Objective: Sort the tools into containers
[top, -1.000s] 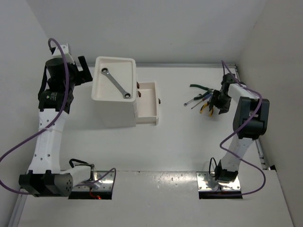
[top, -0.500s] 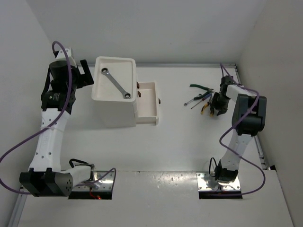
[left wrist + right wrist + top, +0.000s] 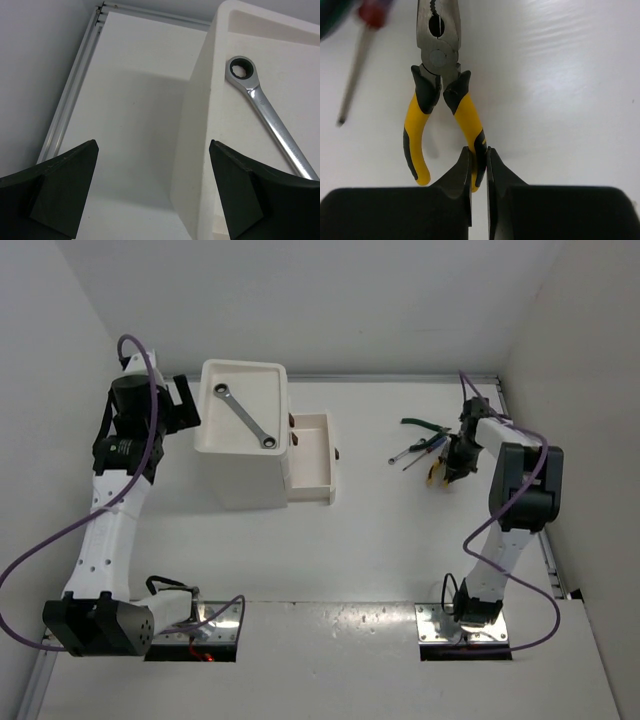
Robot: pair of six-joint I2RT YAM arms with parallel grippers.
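Note:
I should next carry the yellow-handled pliers in my right gripper up and left in the top view over the pulled-out drawer, whose empty bottom lies open, then release them.
The white drawer unit (image 3: pixel 240 465) stands left of centre, one drawer (image 3: pixel 312 455) pulled out to the right. A silver wrench (image 3: pixel 245 417) lies in its tray top and also shows in the left wrist view (image 3: pixel 270 120). My left gripper (image 3: pixel 185 405) is open and empty, beside the unit's left wall (image 3: pixel 192 150). My right gripper (image 3: pixel 452 462) is shut on one handle of the yellow-handled pliers (image 3: pixel 440 90), which are being lifted off the table. Green-handled pliers (image 3: pixel 420 424), a wrench and a thin screwdriver (image 3: pixel 415 450) lie just beyond. Two wrenches are in view.
A metal rail (image 3: pixel 70 100) runs along the table's left edge by the left gripper. A screwdriver shaft (image 3: pixel 352 90) lies just left of the yellow pliers. Walls close in the table at the left, back and right.
My left gripper has drifted a little right, closer to the drawer unit. My right wrist has shifted slightly over the yellow pliers. The yellow pliers have moved slightly; the other tools have not moved.

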